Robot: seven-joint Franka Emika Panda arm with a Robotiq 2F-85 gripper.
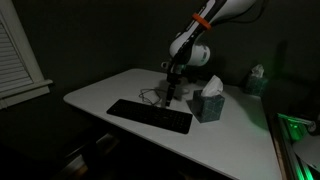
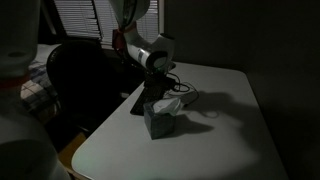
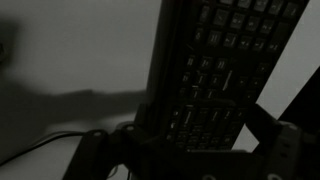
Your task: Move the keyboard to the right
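My gripper will next go down over the keyboard's end by the tissue box (image 3: 200,122) and close there, because both long edges are between its spread fingers.
The keyboard (image 1: 148,115) is long, flat and black, and lies on the white table (image 1: 240,135) near its front edge. In an exterior view only its end (image 2: 137,103) shows behind the tissue box. My gripper (image 1: 170,97) hangs low over the keyboard's end nearest the tissue box, and it also shows in an exterior view (image 2: 155,86). In the wrist view the keyboard (image 3: 220,60) runs up the frame between my spread fingers (image 3: 195,140). The gripper is open. I cannot tell whether the fingers touch the keyboard.
A dark tissue box (image 1: 207,103) with white tissue stands just beside the keyboard's end and also shows in an exterior view (image 2: 160,116). A thin dark looped wire (image 1: 150,95) lies behind the keyboard. A window with blinds (image 1: 15,50) is at the side.
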